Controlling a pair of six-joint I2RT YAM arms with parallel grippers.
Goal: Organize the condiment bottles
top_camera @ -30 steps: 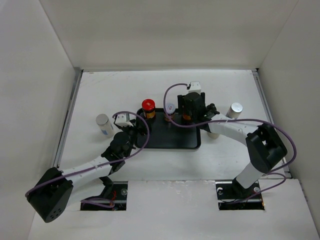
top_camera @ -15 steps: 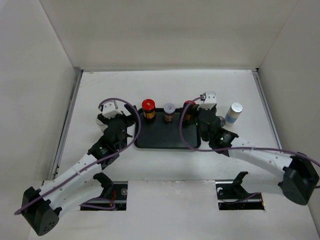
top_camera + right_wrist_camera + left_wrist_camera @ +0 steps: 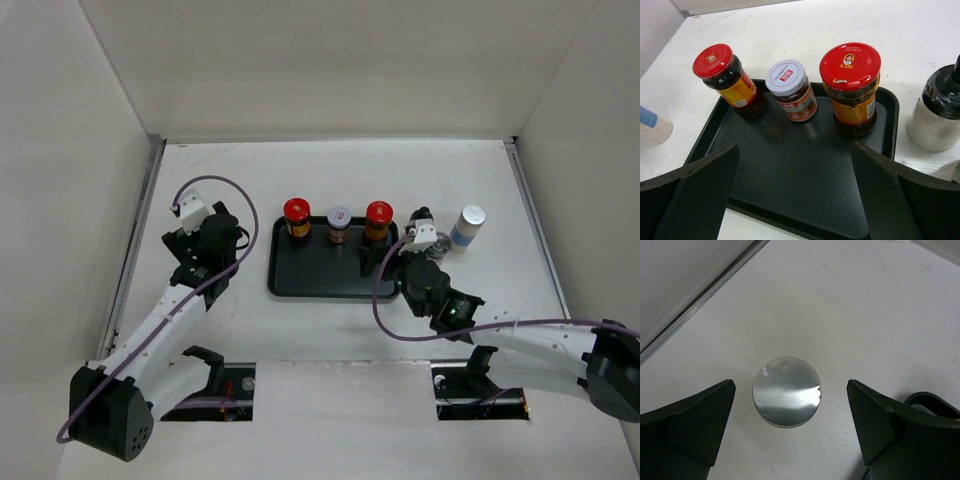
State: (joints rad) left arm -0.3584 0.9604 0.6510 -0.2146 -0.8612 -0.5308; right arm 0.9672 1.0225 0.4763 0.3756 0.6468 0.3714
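The robot's left gripper will next go straight down and close around the silver-lidded bottle's top [image 3: 786, 392], as that lid already shows between the open fingers.
Two red-capped amber bottles [image 3: 296, 218] [image 3: 378, 220] and a brown pale-lidded bottle [image 3: 339, 224] stand along the back of the black tray [image 3: 320, 280]. They also show in the right wrist view [image 3: 727, 80] [image 3: 850, 85] [image 3: 790, 90]. My right gripper [image 3: 405, 268] [image 3: 800, 190] is open and empty over the tray's front right. The black-capped bottle [image 3: 938, 115] stands just right of the tray, and the white-capped blue-labelled bottle [image 3: 466, 227] stands further right. My left gripper [image 3: 205, 250] [image 3: 790, 430] is open, straight above the silver-lidded bottle [image 3: 786, 398], without touching it.
The tray [image 3: 790, 170] has bare floor in its front half. A pale grainy bottle with a blue label [image 3: 652, 127] shows at the left edge of the right wrist view. A white object [image 3: 947, 172] lies at that view's right edge. Walls enclose the table.
My right gripper let go of the red-capped bottle at the tray's back right and drew back toward the front. My left gripper swung left from the tray to above the silver-lidded bottle.
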